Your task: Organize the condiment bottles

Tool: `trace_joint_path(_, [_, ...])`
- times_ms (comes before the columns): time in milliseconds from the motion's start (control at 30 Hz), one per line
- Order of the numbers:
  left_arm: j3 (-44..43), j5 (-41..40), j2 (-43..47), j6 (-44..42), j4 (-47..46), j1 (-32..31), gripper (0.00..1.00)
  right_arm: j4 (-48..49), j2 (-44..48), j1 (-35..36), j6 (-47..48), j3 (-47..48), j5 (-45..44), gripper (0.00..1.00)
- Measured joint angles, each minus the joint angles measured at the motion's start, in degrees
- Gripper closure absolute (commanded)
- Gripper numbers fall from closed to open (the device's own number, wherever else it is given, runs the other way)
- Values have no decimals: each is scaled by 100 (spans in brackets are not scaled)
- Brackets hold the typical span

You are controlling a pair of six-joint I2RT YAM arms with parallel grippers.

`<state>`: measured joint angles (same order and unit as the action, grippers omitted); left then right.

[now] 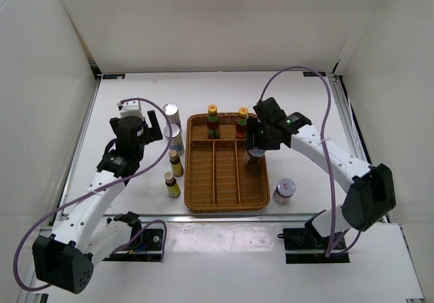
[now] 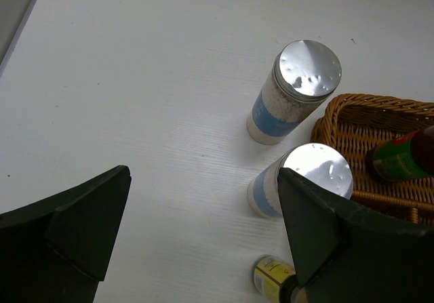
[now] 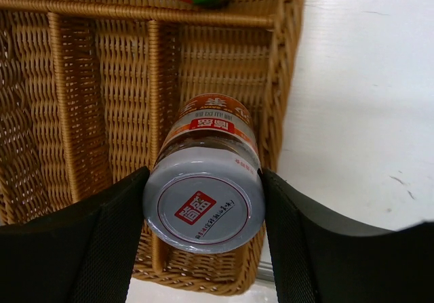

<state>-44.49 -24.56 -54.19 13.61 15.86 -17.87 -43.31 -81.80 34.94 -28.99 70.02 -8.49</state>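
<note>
I will lower the silver-lidded jar in my right gripper next, slightly toward the tray's divider, to stand it in the tray's front section (image 1: 250, 164), which is empty.
My right gripper (image 3: 203, 211) is shut on a silver-lidded jar (image 3: 205, 198) and holds it over the right compartment of the wicker tray (image 1: 227, 164); the jar shows in the top view (image 1: 254, 155). The second silver-lidded jar (image 1: 285, 190) stands on the table right of the tray. Two tall yellow-capped bottles (image 1: 213, 120) (image 1: 242, 121) stand in the tray's back row. My left gripper (image 2: 203, 238) is open above bare table, just left of two white shakers (image 2: 295, 89) (image 2: 305, 177). Two tiny yellow bottles (image 1: 176, 162) (image 1: 171, 184) stand left of the tray.
White walls enclose the table on the left, back and right. The tray's three long front compartments hold nothing. A purple cable loops above the right arm (image 1: 319, 93). One tiny yellow bottle (image 2: 271, 276) shows at the lower edge of the left wrist view.
</note>
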Motion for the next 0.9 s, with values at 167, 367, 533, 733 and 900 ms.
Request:
trace_joint_path(167, [0, -4, 0, 0, 2, 0, 0, 262, -452, 48, -4, 7, 74, 95])
trace_joint_path(367, [0, -4, 0, 0, 4, 0, 0, 330, -833, 72, -7, 7, 50, 57])
trace_joint_path(533, [0, -4, 0, 0, 4, 0, 0, 315, -879, 138, -44, 11, -70, 19])
trace_joint_path(733, [0, -7, 0, 0, 4, 0, 0, 103, -428, 146, -114, 221, -374, 0])
trace_joint_path(900, [0, -7, 0, 0, 4, 0, 0, -409, 452, 125, -341, 415, -868, 0])
